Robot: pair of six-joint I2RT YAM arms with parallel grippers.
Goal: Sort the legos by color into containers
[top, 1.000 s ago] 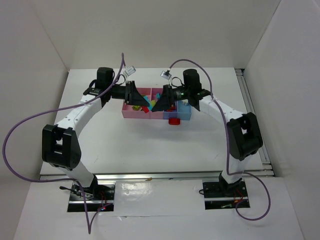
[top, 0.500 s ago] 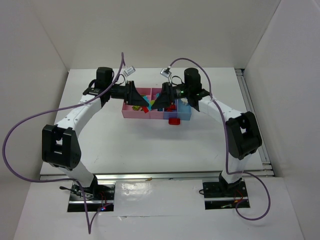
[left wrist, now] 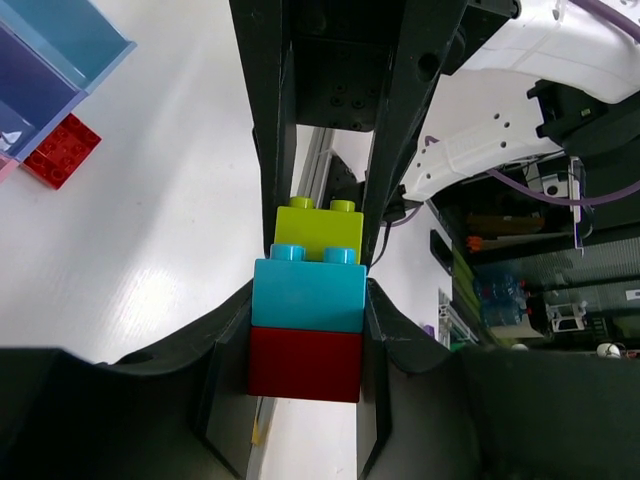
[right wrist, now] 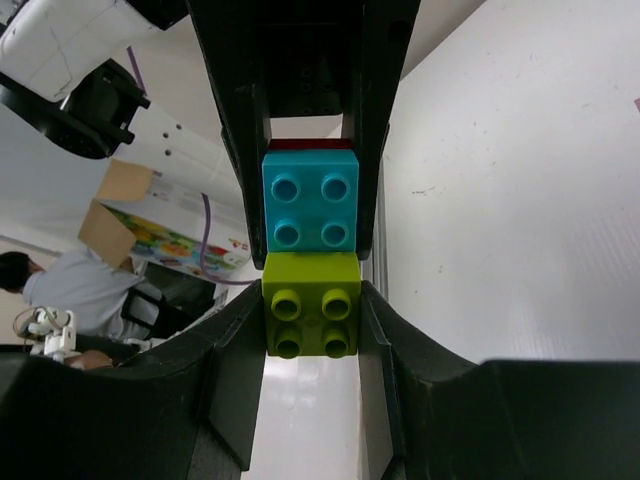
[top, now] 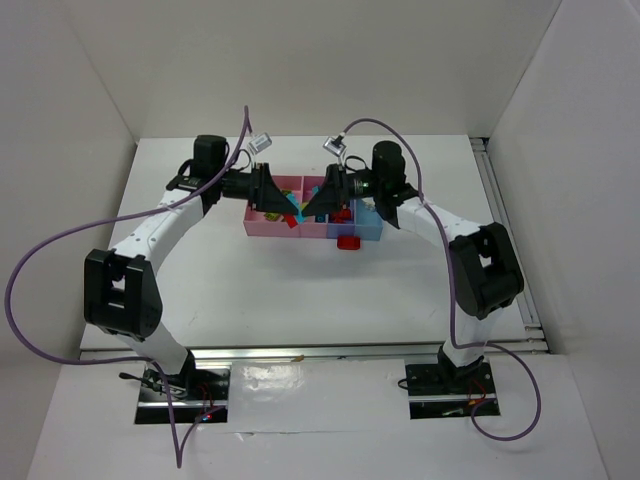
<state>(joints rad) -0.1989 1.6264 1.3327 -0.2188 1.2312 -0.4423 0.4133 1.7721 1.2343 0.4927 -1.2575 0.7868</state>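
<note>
The right gripper swings and tilts down next over the pink bin of matching lime legos, which lies below it and to its left in the top view.
A stack of three joined legos hangs in the air between my two grippers, above the containers (top: 268,226). My left gripper (left wrist: 308,330) is shut on the red lego (left wrist: 305,365) and the cyan lego (left wrist: 308,293) at one end. My right gripper (right wrist: 311,322) is shut on the lime green lego (right wrist: 311,318) at the other end, with the cyan lego (right wrist: 310,210) just beyond it. From above, both grippers meet over the pink bins, left gripper (top: 275,196) facing right gripper (top: 320,202). Several more legos lie in the bins, partly hidden by the grippers.
A loose red lego (top: 348,241) lies on the white table just in front of the blue bins; the left wrist view shows this red lego (left wrist: 62,150) beside the light blue bin (left wrist: 80,35). White walls enclose the table on three sides.
My right gripper has closed its jaws onto the lime green end of the stack. The left gripper has kept its grip and place.
</note>
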